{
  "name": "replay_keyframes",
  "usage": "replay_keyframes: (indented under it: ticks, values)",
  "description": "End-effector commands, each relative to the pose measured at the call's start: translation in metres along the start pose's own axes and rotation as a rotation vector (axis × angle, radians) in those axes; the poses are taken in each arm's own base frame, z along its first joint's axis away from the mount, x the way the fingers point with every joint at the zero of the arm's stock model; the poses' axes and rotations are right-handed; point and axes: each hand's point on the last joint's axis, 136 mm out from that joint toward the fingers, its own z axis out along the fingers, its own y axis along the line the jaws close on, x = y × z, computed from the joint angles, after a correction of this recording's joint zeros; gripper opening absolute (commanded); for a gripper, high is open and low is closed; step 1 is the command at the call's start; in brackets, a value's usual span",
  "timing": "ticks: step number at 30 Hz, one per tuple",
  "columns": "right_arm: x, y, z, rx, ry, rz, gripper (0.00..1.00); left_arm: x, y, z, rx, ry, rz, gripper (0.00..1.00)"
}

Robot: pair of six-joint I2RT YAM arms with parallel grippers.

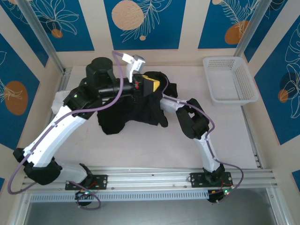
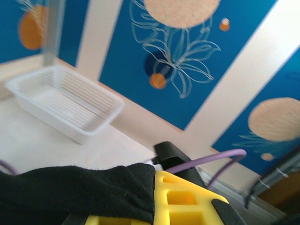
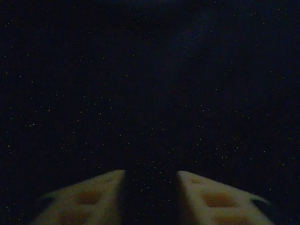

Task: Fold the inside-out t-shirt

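The left gripper moves toward the white bundle [image 1: 59,99] next, lowers the pinched corner beside it and releases, because the shirt is still bunched in a heap.
The inside-out t-shirt [image 1: 126,115] is a bunched black heap at the middle of the table. Its upper edge is lifted by my left gripper [image 1: 151,84], whose yellow fingers are shut on the cloth. In the left wrist view the black cloth [image 2: 75,192] is pinched in the left gripper [image 2: 151,206]. My right arm [image 1: 192,119] reaches in from the right, with its hand tucked under the shirt's right edge. In the dark right wrist view, the right gripper [image 3: 151,172] has a narrow gap between its fingers. I cannot tell whether cloth lies in that gap.
A white plastic basket [image 1: 229,79] stands at the back right corner of the table, also seen in the left wrist view [image 2: 65,105]. Metal frame posts rise at the back left and back right. A rail runs along the near edge.
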Motion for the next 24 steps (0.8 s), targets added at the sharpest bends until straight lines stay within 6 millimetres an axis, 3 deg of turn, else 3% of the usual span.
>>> replay_keyframes:
  ticks: [1,6,10,14,20,24]
  values:
    - [0.013,0.006,-0.007,-0.106,0.077,0.013,0.20,-0.013,0.033,-0.016,-0.190,-0.091,0.036,0.00]
    - [-0.017,0.016,-0.062,-0.217,-0.110,-0.012,0.00,0.002,0.103,-0.046,-0.439,-0.136,-0.069,0.00]
    - [-0.026,0.022,-0.108,-0.292,-0.240,-0.024,0.00,0.011,0.155,-0.085,-0.618,-0.191,-0.156,0.00]
    - [-0.020,0.029,-0.140,-0.381,-0.308,-0.048,0.00,0.020,0.195,-0.121,-0.778,-0.232,-0.198,0.00]
    - [-0.009,0.030,-0.162,-0.442,-0.365,-0.090,0.00,0.030,0.235,-0.158,-0.875,-0.286,-0.302,0.00]
    - [-0.003,0.032,-0.158,-0.444,-0.347,-0.129,0.00,0.035,0.254,-0.167,-0.876,-0.314,-0.370,0.00]
